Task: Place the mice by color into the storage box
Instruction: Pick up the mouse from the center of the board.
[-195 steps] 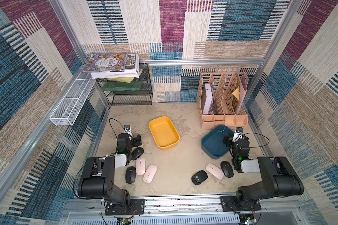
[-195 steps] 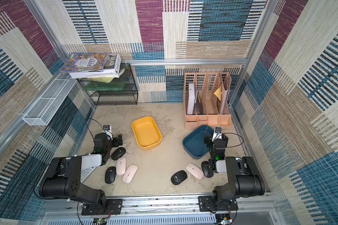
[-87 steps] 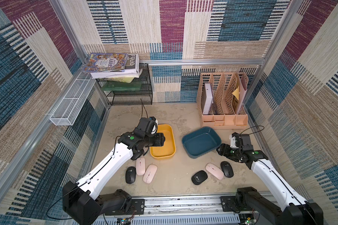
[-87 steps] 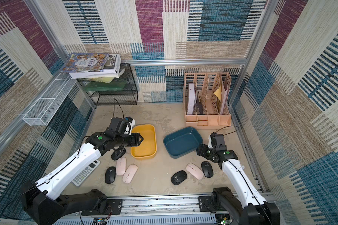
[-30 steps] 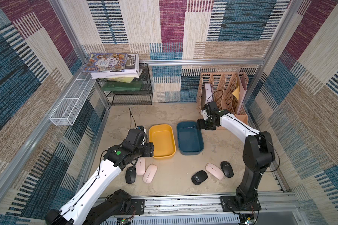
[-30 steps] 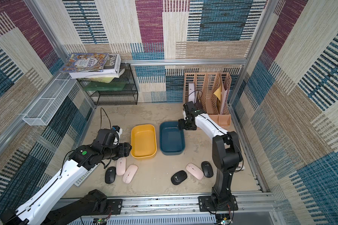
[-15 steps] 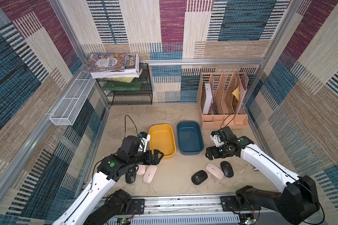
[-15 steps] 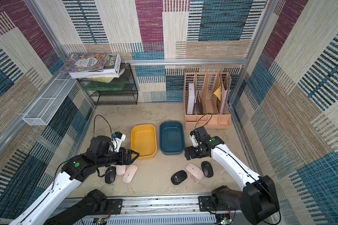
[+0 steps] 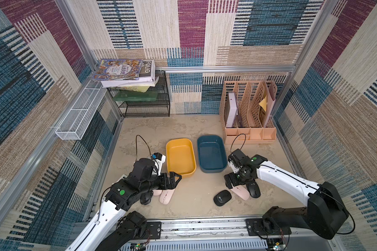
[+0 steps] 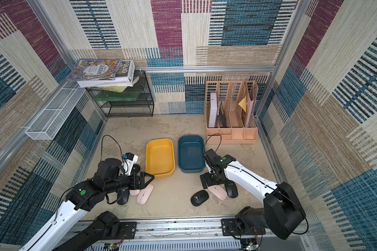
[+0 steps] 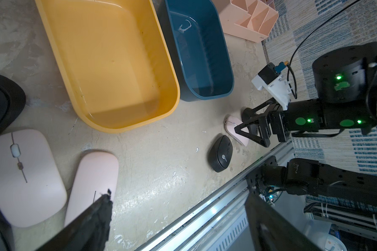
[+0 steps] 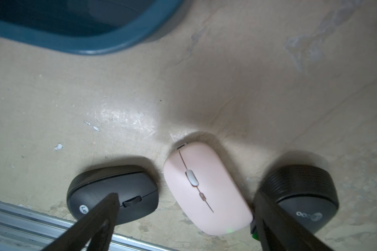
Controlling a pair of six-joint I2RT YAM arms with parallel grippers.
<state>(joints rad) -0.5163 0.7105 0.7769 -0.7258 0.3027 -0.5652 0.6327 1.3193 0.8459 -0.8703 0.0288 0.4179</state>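
A black mouse is close on each side of the pink mouse, so my right gripper should next lower around the pink mouse's long sides and close, fingers in the gaps.
Two empty storage boxes stand side by side, yellow [image 9: 180, 156] and blue [image 9: 211, 153]. My left gripper [image 9: 176, 180] hangs open just in front of the yellow box [image 11: 109, 65], above two pink mice [image 9: 168, 196] [image 11: 26, 176] [image 11: 94, 180]. A black mouse [image 9: 145, 198] lies beside them and another [image 10: 136, 168] sits behind the wrist. My right gripper [image 9: 235, 185] is open and low over a pink mouse [image 12: 205, 189], its fingers on either side of it. That mouse lies between two black mice [image 12: 111, 191] [image 12: 300, 195], in front of the blue box [image 12: 91, 41].
A pink file organiser [image 9: 248, 113] stands at the back right. At the back left is a black wire rack with books [image 9: 144, 97], and a white mesh basket [image 9: 78, 117] hangs on the left wall. A metal rail [image 9: 205, 226] runs along the table's front edge.
Both grippers have opened wide. The right arm swung from the right side of the blue box to the front and lowered over the right pink mouse. The left gripper moved forward and right, above the left pink mice.
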